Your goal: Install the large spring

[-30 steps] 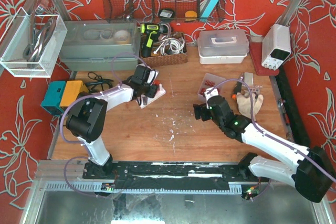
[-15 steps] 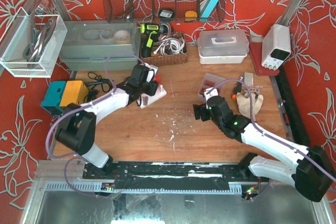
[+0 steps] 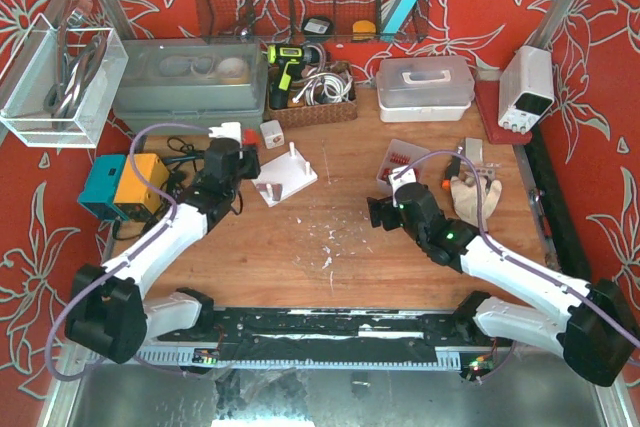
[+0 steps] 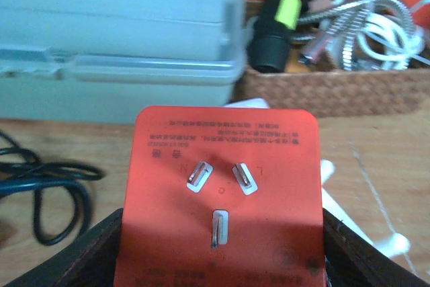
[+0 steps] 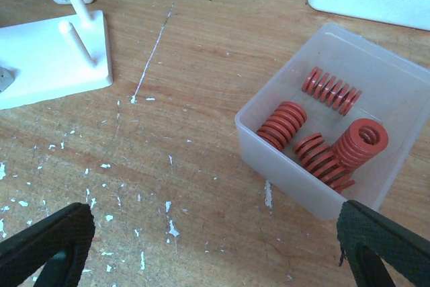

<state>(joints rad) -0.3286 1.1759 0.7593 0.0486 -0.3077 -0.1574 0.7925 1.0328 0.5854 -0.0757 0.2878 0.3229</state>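
The left gripper next moves toward the black cable and down to release the plug block (image 4: 222, 166) on the clear wood beside it, as that wood lies below the gripper.
Several red springs lie in a clear plastic box (image 5: 393, 92) on the right of the right wrist view; the widest spring (image 5: 363, 141) stands on end. My right gripper (image 5: 215, 250) hovers open over bare wood just left of the box, with nothing between its fingers. A white base (image 5: 47, 72) with upright pegs (image 5: 79, 44) sits at the upper left of that view. My left gripper (image 4: 218, 260) is shut on an orange three-pin plug block (image 4: 222, 166), held prongs toward the camera. From above, the left gripper (image 3: 222, 162) is left of the white base (image 3: 287, 177).
A grey lidded bin (image 3: 190, 87) and a wicker basket (image 3: 315, 107) of tools line the back. A small white cube (image 3: 271, 133) sits behind the base. A black cable (image 4: 40, 186), a blue and yellow device (image 3: 122, 182), a white case (image 3: 425, 82) and a wooden part (image 3: 472, 192) are nearby.
My left arm has drawn back leftward from the white base, with the orange plug block in its jaws. The white cube now shows. The right arm has not moved.
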